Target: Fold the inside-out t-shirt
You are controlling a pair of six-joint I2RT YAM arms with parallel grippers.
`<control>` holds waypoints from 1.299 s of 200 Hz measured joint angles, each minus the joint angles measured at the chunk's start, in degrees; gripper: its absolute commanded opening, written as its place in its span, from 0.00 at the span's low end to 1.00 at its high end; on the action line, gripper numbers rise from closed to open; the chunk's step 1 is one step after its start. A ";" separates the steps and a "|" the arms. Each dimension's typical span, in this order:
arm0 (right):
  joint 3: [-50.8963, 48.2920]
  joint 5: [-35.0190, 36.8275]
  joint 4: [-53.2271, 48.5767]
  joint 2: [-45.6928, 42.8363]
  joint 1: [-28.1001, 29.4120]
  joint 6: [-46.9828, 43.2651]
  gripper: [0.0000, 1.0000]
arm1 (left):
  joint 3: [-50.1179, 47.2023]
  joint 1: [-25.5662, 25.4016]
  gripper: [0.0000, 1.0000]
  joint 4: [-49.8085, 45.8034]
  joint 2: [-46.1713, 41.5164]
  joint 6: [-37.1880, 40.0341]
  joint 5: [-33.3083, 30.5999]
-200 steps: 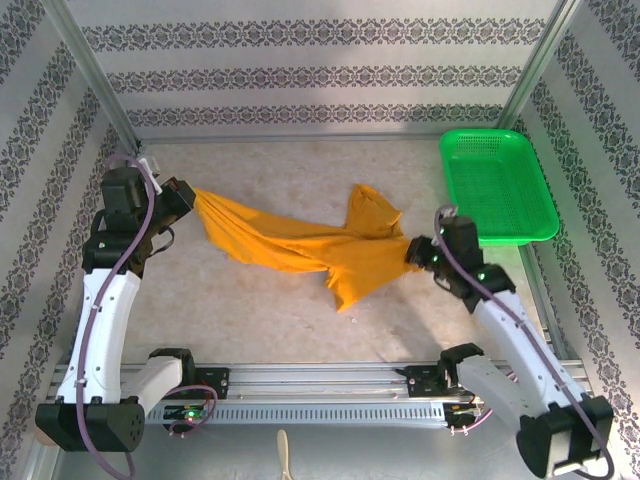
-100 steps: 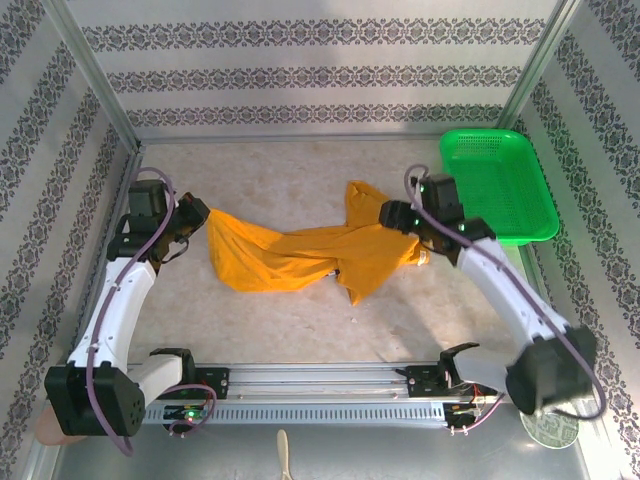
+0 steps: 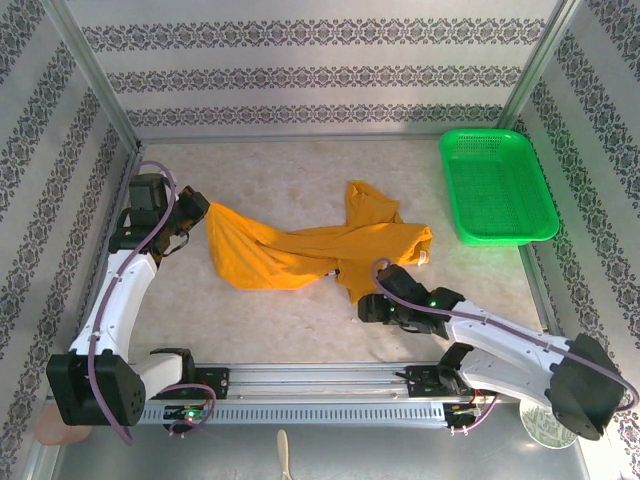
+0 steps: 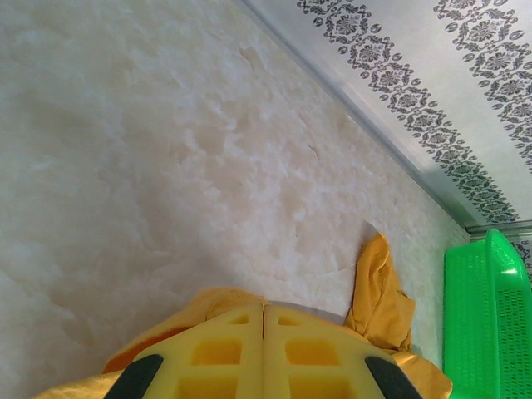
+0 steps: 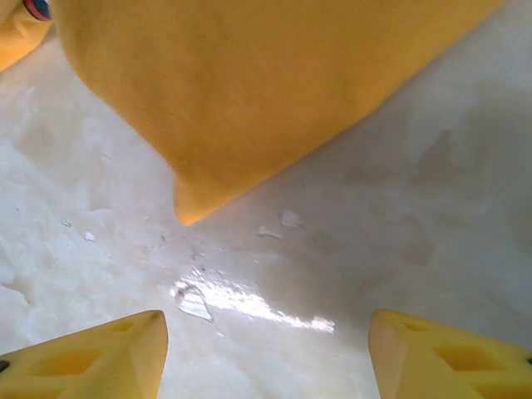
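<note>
My right gripper's fingers are open, and the cloth's pointed corner (image 3: 357, 296) (image 5: 193, 202) is just ahead of them. My right gripper should move outward next until that corner is between its fingers, and then close.
The inside-out t-shirt (image 3: 300, 250) lies bunched in a mustard-orange band across the middle of the table, with one part sticking up toward the back (image 3: 368, 205). My left gripper (image 3: 197, 214) is shut on the shirt's left end; in the left wrist view its yellow fingers (image 4: 264, 332) are pressed together with orange cloth (image 4: 199, 306) around them. My right gripper (image 3: 366, 308) is low at the near side, just below the shirt's lower corner. It stands open over bare table (image 5: 266, 332), with the cloth's corner (image 5: 249, 83) ahead of its fingertips and not touching them.
A green plastic basket (image 3: 497, 185) stands at the back right corner, and its edge shows in the left wrist view (image 4: 486, 324). Patterned walls enclose the table on three sides. The arm bases and a metal rail (image 3: 320, 385) run along the near edge.
The right gripper has opened and let go of the shirt's right end, then swung round to the near side below the lower corner. The shirt has slackened. The left gripper has moved lower.
</note>
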 measured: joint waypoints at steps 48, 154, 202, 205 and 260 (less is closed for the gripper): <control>1.05 1.16 6.64 9.84 0.90 1.44 0.64 | 0.00 0.00 0.00 0.07 0.00 0.00 0.15; 5.62 2.36 5.75 17.77 0.48 1.42 0.56 | 0.00 0.00 0.00 0.04 -0.42 0.00 0.17; 6.84 3.06 6.86 13.88 1.27 1.90 0.60 | 0.00 0.00 0.00 0.07 -1.46 0.00 0.24; 6.99 3.26 6.86 13.22 1.27 1.90 0.60 | 0.00 0.00 0.00 0.07 -1.55 0.00 0.24; 8.37 5.29 6.05 13.16 1.66 3.23 0.63 | 0.00 0.00 0.00 0.07 -1.68 0.00 0.37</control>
